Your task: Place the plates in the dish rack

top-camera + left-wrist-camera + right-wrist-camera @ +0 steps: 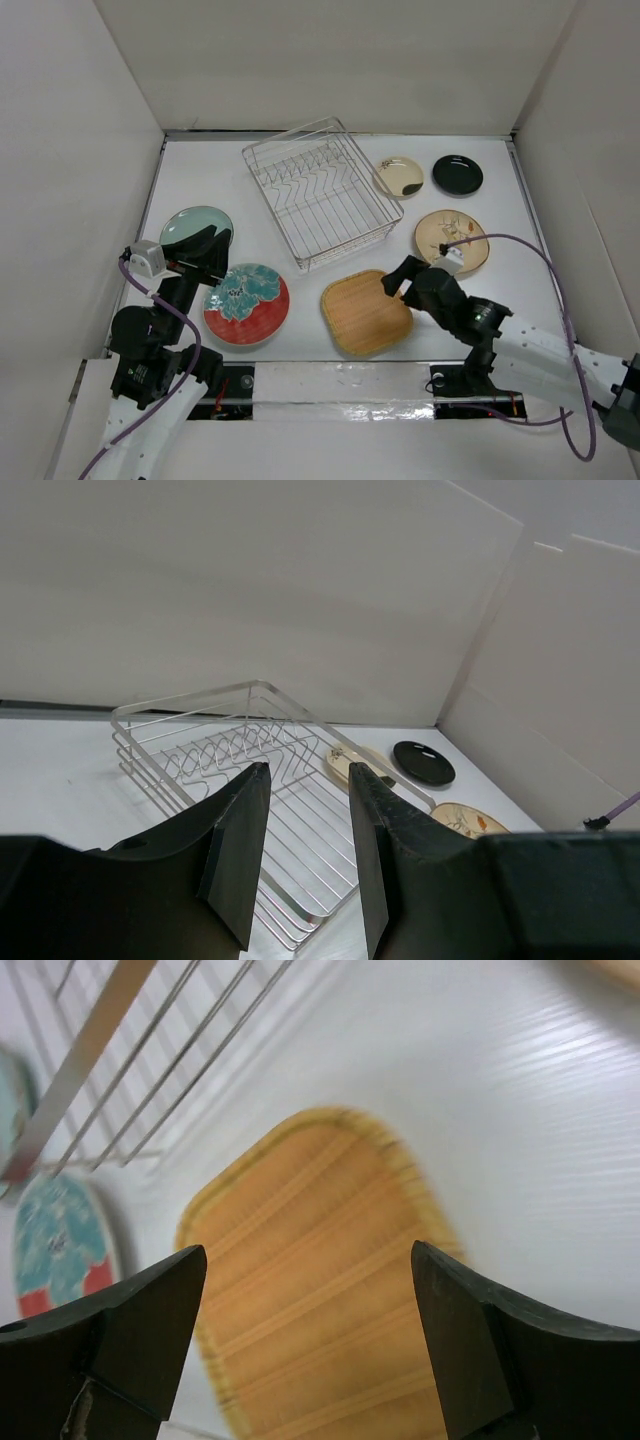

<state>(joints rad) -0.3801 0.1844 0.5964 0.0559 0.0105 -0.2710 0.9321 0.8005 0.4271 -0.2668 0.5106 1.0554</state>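
My right gripper will move down next and tilt onto the wooden plate's rim [405, 303] [425, 1200] facing away from the red plate, because that rim is nearest its open fingers.
The silver wire dish rack [290, 137] [180, 702] [90, 1050] stands at the back centre with nothing in it. A wooden rounded-square plate [365, 312] [310, 1290] lies flat in front of it. My right gripper [398, 275] [308, 1250] hovers open over that plate's far right corner, holding nothing. A red plate with teal flowers [246, 305] [60, 1250] and a pale teal plate [190, 225] lie at the left. My left gripper [222, 255] [308, 770] is between them, raised, partly open and empty, pointing at the rack.
Right of the rack lie a small cream plate with a dark blotch [398, 177] [345, 760], a small black plate [457, 175] [423, 763] and a beige speckled plate [445, 228] [465, 820]. White walls enclose the table on three sides.
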